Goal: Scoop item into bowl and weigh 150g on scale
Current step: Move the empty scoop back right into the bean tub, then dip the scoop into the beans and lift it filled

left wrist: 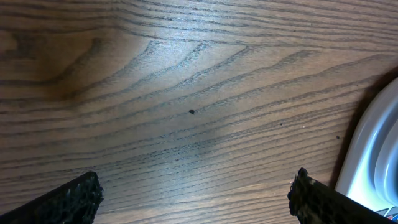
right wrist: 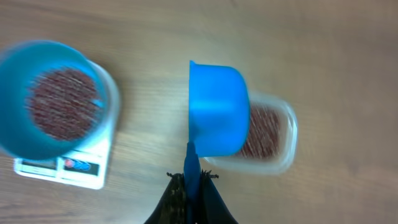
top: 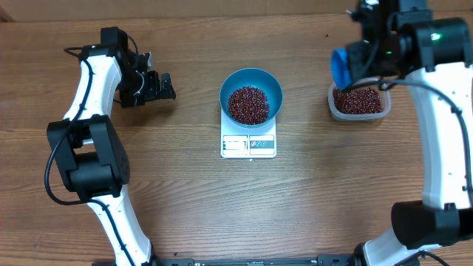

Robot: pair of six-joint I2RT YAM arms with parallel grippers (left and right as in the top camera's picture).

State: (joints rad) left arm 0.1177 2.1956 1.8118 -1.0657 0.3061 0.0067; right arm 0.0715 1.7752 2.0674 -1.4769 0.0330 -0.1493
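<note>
The tub's beans lie below my right gripper and to its right in the wrist view, so I will lower it that way and dip the scoop [top: 341,66] into them.
The blue bowl [top: 251,94] [right wrist: 43,99] stands on the white scale [top: 248,144] [right wrist: 62,168] at the table's middle, with a heap of red-brown beans [top: 247,104] [right wrist: 62,102] inside. More beans fill a clear plastic tub [top: 360,103] [right wrist: 273,134] at the right. My right gripper [right wrist: 191,178] is shut on the handle of a small blue scoop [right wrist: 216,109] [top: 341,66], which hangs over the tub's left end. My left gripper [top: 159,86] [left wrist: 196,196] stands open over bare wood, left of the scale, with nothing between its fingers [left wrist: 68,199].
In the left wrist view a white rounded edge [left wrist: 373,162] shows at the far right, and a small dark speck [left wrist: 191,112] lies on the wood. Wooden tabletop [top: 222,199] stretches round the scale and tub.
</note>
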